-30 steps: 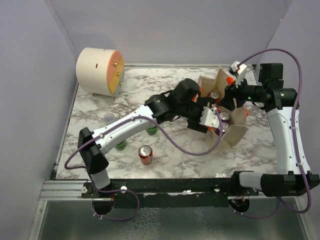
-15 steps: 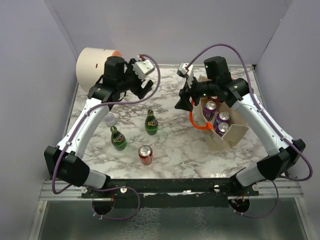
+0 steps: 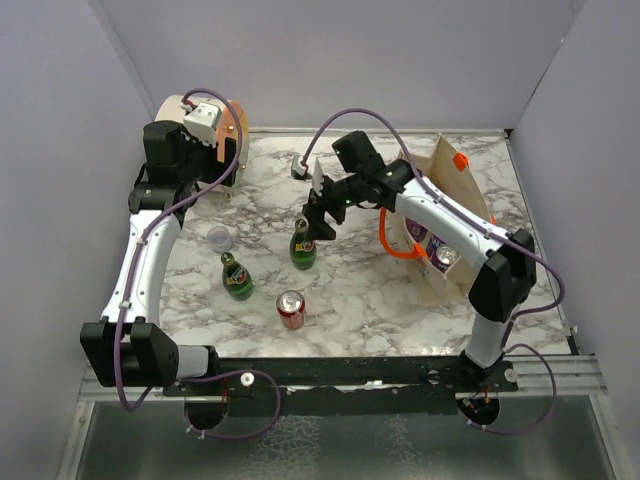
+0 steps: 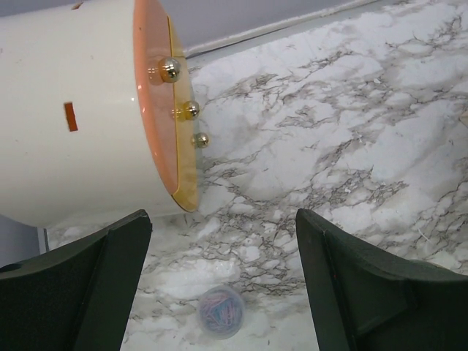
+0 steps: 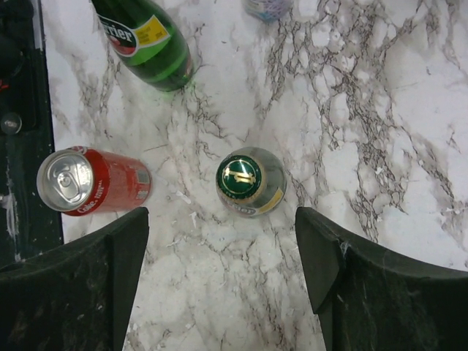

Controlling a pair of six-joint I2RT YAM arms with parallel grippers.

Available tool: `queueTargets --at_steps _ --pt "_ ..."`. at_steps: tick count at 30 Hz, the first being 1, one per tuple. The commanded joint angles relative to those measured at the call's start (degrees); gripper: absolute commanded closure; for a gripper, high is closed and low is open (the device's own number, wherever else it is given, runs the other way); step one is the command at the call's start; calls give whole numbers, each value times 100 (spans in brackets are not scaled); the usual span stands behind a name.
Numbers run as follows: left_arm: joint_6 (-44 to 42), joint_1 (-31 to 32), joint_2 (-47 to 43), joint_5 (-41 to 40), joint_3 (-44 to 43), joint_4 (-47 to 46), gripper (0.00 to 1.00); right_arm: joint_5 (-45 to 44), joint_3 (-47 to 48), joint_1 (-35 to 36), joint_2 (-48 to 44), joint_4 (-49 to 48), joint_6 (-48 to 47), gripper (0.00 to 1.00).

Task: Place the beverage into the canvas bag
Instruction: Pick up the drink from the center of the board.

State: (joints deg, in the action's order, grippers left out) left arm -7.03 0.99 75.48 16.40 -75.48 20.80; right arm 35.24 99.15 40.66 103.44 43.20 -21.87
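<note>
My right gripper needs to move down and to the left in the top view next, then close around the nearer bottle's green cap [image 3: 301, 225] [image 5: 240, 177].
The beige canvas bag [image 3: 463, 196] with orange handles [image 3: 392, 244] stands open at the right, with cans [image 3: 444, 256] inside it. A green bottle [image 3: 303, 246] stands mid-table; its green cap shows in the right wrist view [image 5: 250, 181]. A second green bottle [image 3: 237, 277] [image 5: 150, 44] and a red can [image 3: 291, 308] [image 5: 91, 180] stand nearby. My right gripper [image 3: 322, 220] [image 5: 221, 248] is open and empty, hovering just above the first bottle. My left gripper [image 3: 208, 160] [image 4: 221, 241] is open and empty, raised at the back left.
A cream drum with an orange face [image 3: 200, 140] [image 4: 88, 110] lies at the back left, next to my left gripper. A small clear tub of paper clips [image 3: 219, 237] [image 4: 221, 312] sits on the marble below it. Grey walls close in three sides.
My left arm has swung from the bag across to the back left by the drum. My right arm has left the bag and reached left over the green bottle.
</note>
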Motion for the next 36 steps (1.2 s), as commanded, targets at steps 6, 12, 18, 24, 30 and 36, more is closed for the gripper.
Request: queueTargets --at_steps 6,12,18,24,30,36 --pt "295 -195 -141 179 -111 -272 17 -231 477 258 842 -385 -505 20" --pt "322 -238 -137 318 -34 -315 17 -309 674 326 1111 -413 -529 32" --pt "330 -240 -136 354 15 -353 17 -383 721 328 1101 -319 -625 54" --pt "286 -236 -52 503 -14 -431 18 -340 972 328 1119 -120 -584 85" --pt "87 -223 107 869 -33 -436 21 -630 1450 328 915 -29 -309 99" --pt "136 -144 265 917 -143 -508 23 -964 1661 208 368 119 -48 99"
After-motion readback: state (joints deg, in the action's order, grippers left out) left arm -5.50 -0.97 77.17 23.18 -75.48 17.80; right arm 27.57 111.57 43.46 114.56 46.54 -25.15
